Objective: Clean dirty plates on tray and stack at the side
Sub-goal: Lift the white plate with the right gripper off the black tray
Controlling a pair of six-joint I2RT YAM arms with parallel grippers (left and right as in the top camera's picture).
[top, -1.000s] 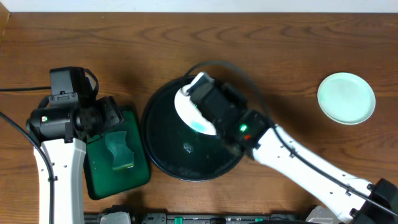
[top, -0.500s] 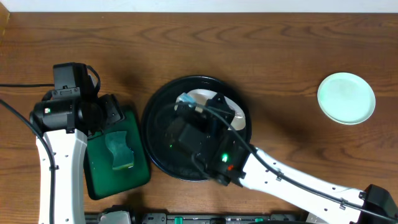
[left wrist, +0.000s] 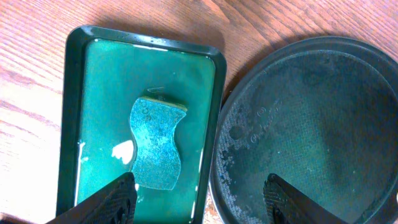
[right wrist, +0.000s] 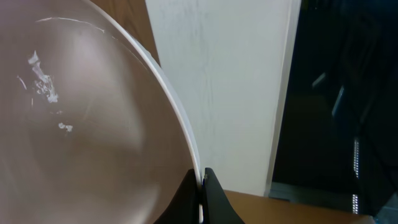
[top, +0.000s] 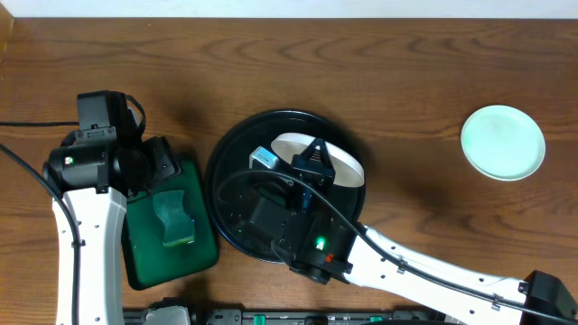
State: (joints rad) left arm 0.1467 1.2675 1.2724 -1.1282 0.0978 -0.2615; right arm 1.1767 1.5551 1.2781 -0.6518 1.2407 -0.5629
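Note:
The right gripper swings over the pale-mint plate [top: 503, 142] next, which lies to its right in the overhead view, turning and lowering the tilted plate flat to stack it.
The round black tray [top: 233, 176] sits mid-table and also fills the right of the left wrist view [left wrist: 311, 106]. My right gripper [top: 315, 153] hovers over it, shut on the rim of a white plate [top: 345, 168] held tilted on edge. In the right wrist view the jaws of that gripper [right wrist: 202, 186] pinch the thin rim of the plate [right wrist: 81, 124], whose face shows faint smears. A pale-mint plate [top: 503, 142] lies on the table at far right. My left gripper [top: 165, 167] hangs open and empty, its fingers [left wrist: 115, 199] straddling the edges of the two trays.
A rectangular dark-green tray [top: 137, 257] lies left of the round tray, wet inside, with a teal sponge [top: 174, 218] on it, also seen close up as the sponge [left wrist: 155, 151]. The right arm's forearm crosses the table's front right.
The right arm has swung left and folded over the round tray, carrying the plate and tipping it more upright. The left arm shifted slightly, then stayed still with its jaws open.

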